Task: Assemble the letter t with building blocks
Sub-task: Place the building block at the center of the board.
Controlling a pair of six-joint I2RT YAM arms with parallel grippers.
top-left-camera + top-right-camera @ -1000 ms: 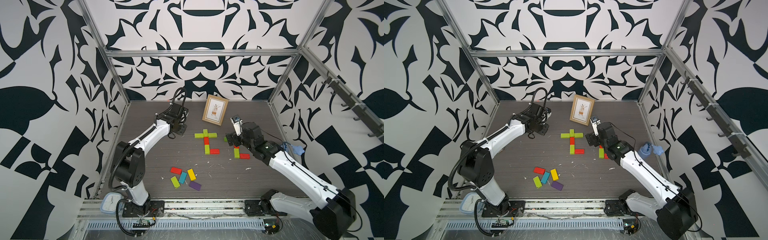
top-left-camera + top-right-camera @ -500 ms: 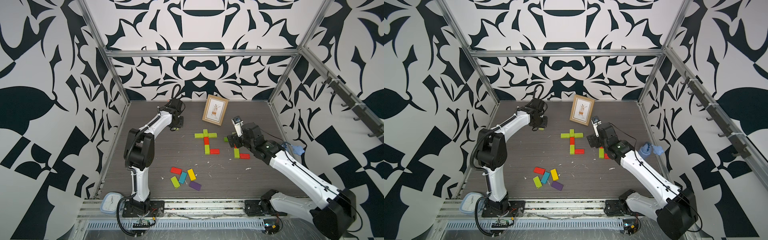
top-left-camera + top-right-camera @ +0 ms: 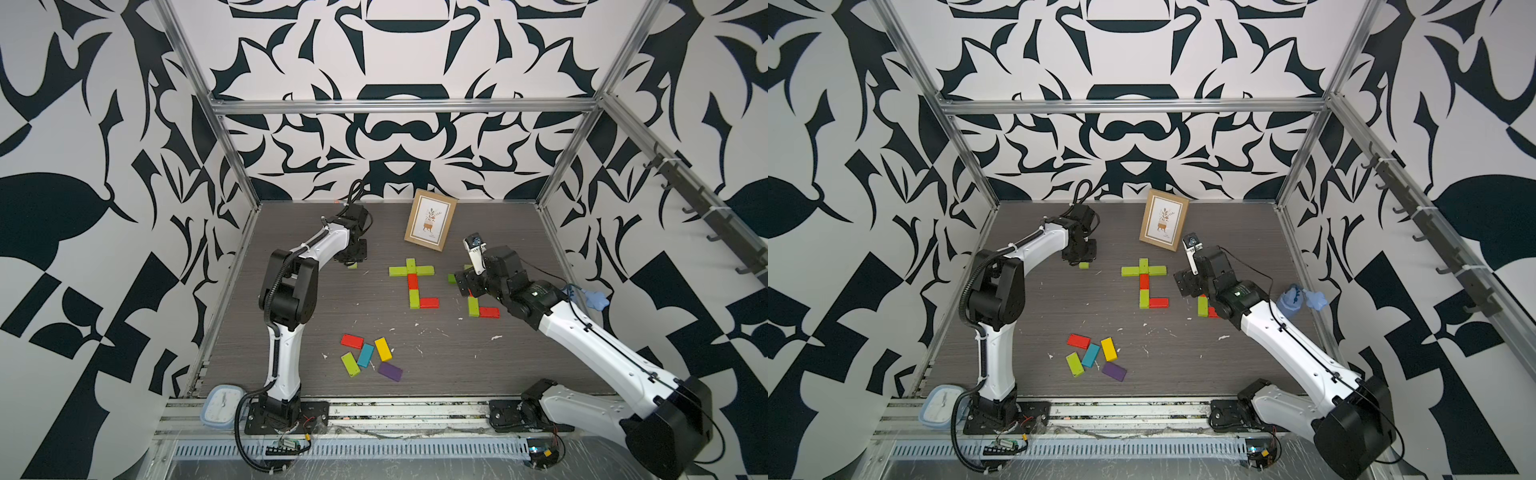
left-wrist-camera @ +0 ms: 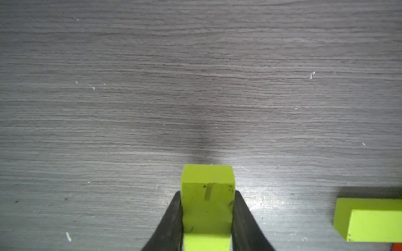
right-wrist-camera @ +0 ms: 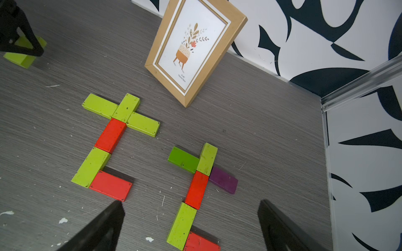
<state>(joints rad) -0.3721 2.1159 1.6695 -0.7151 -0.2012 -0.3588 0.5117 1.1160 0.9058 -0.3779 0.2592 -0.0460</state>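
The left gripper lowers the lime green building block onto the open tabletop just below next, clear of the finished t, and releases it.
My left gripper is shut on a lime green building block at the back left of the table, low over it, and shows in both top views. A finished t of lime green and red blocks lies mid-table. To its right a second t has dark green, lime, purple and red blocks. My right gripper hovers open above its stem and hides part of it in the top views. Loose red, blue, yellow, lime and purple blocks lie near the front.
A wooden picture frame leans at the back, just behind the two letters. A blue object lies by the right wall. A small plastic container sits at the front left corner. White crumbs dot the table.
The left arm has folded, its elbow swinging up and inward, while its gripper stays at the back left with the lime block, slightly nearer. The right arm has barely moved.
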